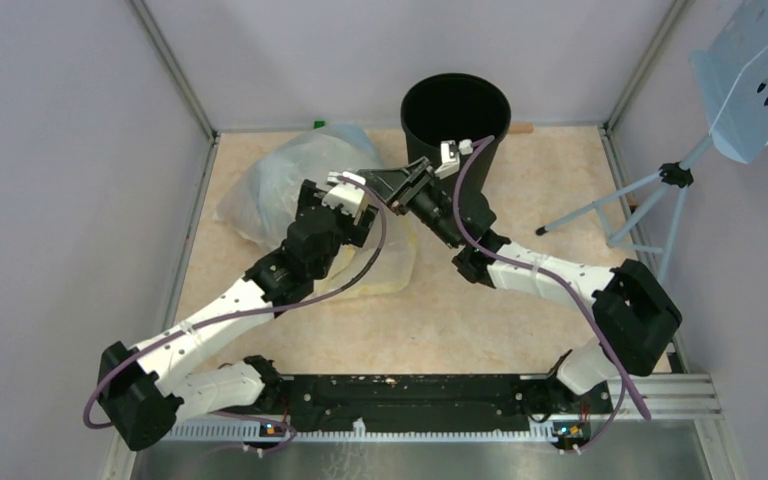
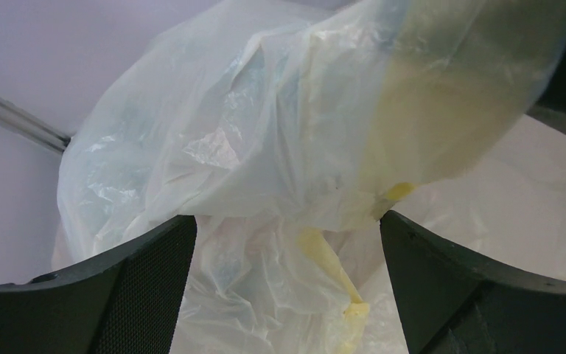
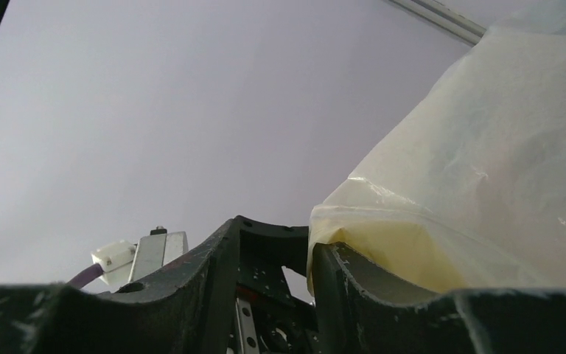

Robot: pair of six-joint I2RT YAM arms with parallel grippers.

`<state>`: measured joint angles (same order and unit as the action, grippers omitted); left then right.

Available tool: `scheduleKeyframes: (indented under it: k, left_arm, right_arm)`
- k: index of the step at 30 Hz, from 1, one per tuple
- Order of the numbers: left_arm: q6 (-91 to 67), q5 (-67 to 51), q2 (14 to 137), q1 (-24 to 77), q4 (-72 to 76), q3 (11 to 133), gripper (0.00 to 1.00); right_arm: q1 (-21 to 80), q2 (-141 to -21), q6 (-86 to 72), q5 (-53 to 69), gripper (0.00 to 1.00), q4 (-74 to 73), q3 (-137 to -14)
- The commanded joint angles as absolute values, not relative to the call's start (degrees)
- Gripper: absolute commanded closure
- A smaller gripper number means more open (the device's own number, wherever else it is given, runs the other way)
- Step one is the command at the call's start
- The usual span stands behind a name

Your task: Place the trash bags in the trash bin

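The fold of pale film hangs just outward of my left gripper's open fingertips, held up by my right gripper. I need to move my left gripper slightly outward onto the fold, gently.
The black round trash bin (image 1: 455,115) stands upright at the back middle of the table. A puffy see-through pale trash bag (image 1: 285,180) lies to its left, and the bag's flat yellow-edged mouth (image 1: 385,268) lies in the middle. My left gripper (image 1: 370,212) is open over the bag. In the left wrist view the gripper (image 2: 287,251) has crinkled film (image 2: 250,169) ahead of its wide-apart fingers. My right gripper (image 1: 378,181) is just left of the bin. In the right wrist view the gripper (image 3: 311,240) is part open at the yellowish film (image 3: 472,184), which is lifted and drapes over one finger.
A pale blue perforated panel on a tripod (image 1: 675,178) stands at the right, inside the table frame. Grey walls and metal frame posts (image 1: 175,65) enclose the table. The two grippers are very close together. A small green item (image 1: 318,124) lies at the back edge.
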<state>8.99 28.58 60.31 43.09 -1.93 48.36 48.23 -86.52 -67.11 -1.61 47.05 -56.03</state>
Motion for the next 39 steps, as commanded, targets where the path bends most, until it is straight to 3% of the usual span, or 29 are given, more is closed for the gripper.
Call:
scheduleKeyframes:
  k: [1,4,6,7,10,13,20,25,33,37,39]
  left_arm:
    - [9.5,33.8,62.7,42.8,8.0,48.2,0.01]
    - [9.4,35.1,64.9,42.6,10.7,48.6,0.01]
    - [9.2,36.2,66.3,42.5,11.1,49.5,0.12]
    - [9.3,36.9,66.5,42.5,10.5,50.3,0.24]
    - [8.9,38.1,66.3,42.5,4.9,53.7,0.73]
    - [7.7,37.4,65.2,42.5,-7.0,58.4,1.0]
    - [0.4,29.9,62.1,42.2,-30.7,68.7,1.0]
    - [-4.0,24.5,65.5,42.0,-44.3,76.8,1.0]
    - [-8.7,18.6,75.0,38.6,-60.8,89.7,1.0]
    - [-8.6,17.9,75.7,38.2,-61.4,91.2,1.0]
    - [-8.8,18.2,75.8,38.1,-62.2,92.2,1.0]
  right_arm:
    - [47.3,-83.5,-70.7,-0.3,0.6,49.2,-58.0]
    - [47.1,-83.1,-71.9,-0.3,0.61,49.9,-57.5]
    - [46.7,-83.0,-72.5,1.3,0.61,50.0,-57.4]
    - [46.5,-82.9,-72.5,1.3,0.61,49.9,-57.2]
    - [45.3,-81.9,-71.9,0.7,0.62,48.8,-55.8]
    - [44.1,-80.3,-68.6,-1.5,0.62,45.4,-54.2]
    - [43.5,-75.0,-53.7,-5.2,0.58,43.2,-47.4]
    - [44.0,-72.2,-41.4,2.6,0.56,48.5,-40.8]
    - [54.8,-65.6,-18.9,-2.3,0.59,46.9,-33.5]
    - [57.8,-67.4,-16.3,-2.6,0.72,48.7,-32.2]
    - [58.6,-70.8,-18.2,-4.1,0.92,49.3,-33.4]
